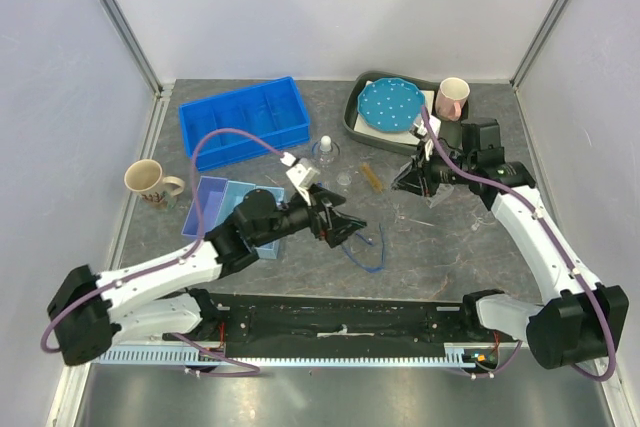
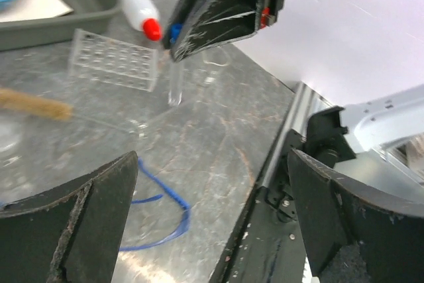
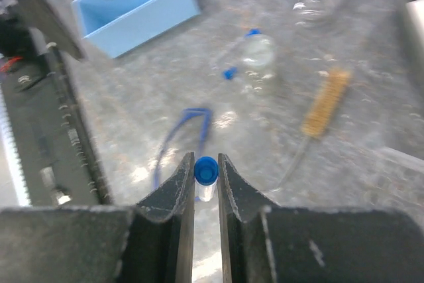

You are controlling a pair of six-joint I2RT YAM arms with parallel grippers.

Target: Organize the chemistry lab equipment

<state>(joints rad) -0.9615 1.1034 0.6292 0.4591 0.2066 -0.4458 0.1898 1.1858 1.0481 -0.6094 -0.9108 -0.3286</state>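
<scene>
The robot will next carry the already upright tube outward with its right gripper and lower it into a hole at the rack's tray-side end, which is outward of and below that gripper.
My right gripper (image 3: 206, 162) is shut on a blue-capped tube (image 3: 206, 171), which hangs upright above the table. In the left wrist view that same tube (image 2: 175, 79) hangs beside the clear tube rack (image 2: 116, 59). A red-capped white squeeze bottle (image 2: 136, 6) lies behind the rack. My left gripper (image 1: 342, 226) stands wide open with nothing between its fingers, just left of the blue cord loop (image 1: 370, 247). An amber-bristled brush (image 1: 372, 179) lies mid-table. The white-capped dropper bottle (image 1: 326, 150) and a small clear beaker (image 1: 345, 178) stand near it.
A dark blue bin (image 1: 245, 117) sits at the back left, with light blue trays (image 1: 222, 199) in front of it. A beige mug (image 1: 150, 182) stands far left. A grey tray (image 1: 356, 115) at the back right holds the polka-dot plate (image 1: 390, 105). A pink mug (image 1: 452, 97) stands beside it.
</scene>
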